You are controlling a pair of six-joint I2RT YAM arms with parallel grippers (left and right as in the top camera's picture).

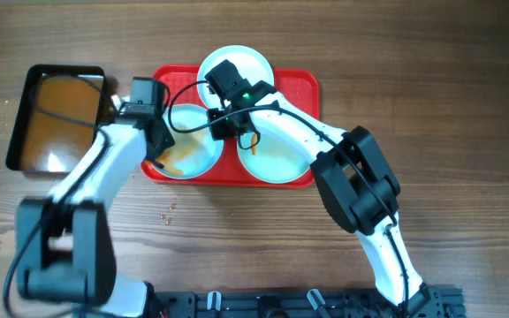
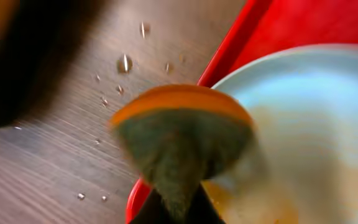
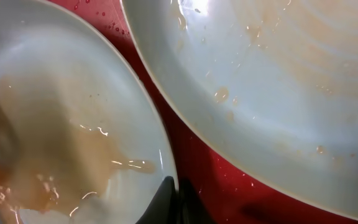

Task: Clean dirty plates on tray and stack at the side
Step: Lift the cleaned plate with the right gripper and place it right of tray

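The empty table past the red tray is to the right of my right gripper in the overhead view, so I should lift the plate across, lower it and let it go.
Three white plates lie on the red tray (image 1: pixel 306 84): a back plate (image 1: pixel 237 60), a front-left plate (image 1: pixel 193 157) and a front-right plate (image 1: pixel 281 161). Both front plates carry orange smears. My left gripper (image 1: pixel 159 150) (image 2: pixel 176 208) is shut on a sponge (image 2: pixel 182 134) with an orange top and a green pad. It holds the sponge at the left rim of the front-left plate (image 2: pixel 316 124). My right gripper (image 1: pixel 224 125) (image 3: pixel 174 190) is shut on the rim of a smeared plate (image 3: pixel 61 137), between the two front plates. A second plate (image 3: pixel 278 81) lies close beside it.
A black tray (image 1: pixel 23 124) of brownish liquid stands to the left of the red tray. Water drops lie on the wooden table (image 2: pixel 124 63) beside the tray's left edge and in front of it (image 1: pixel 170 210).
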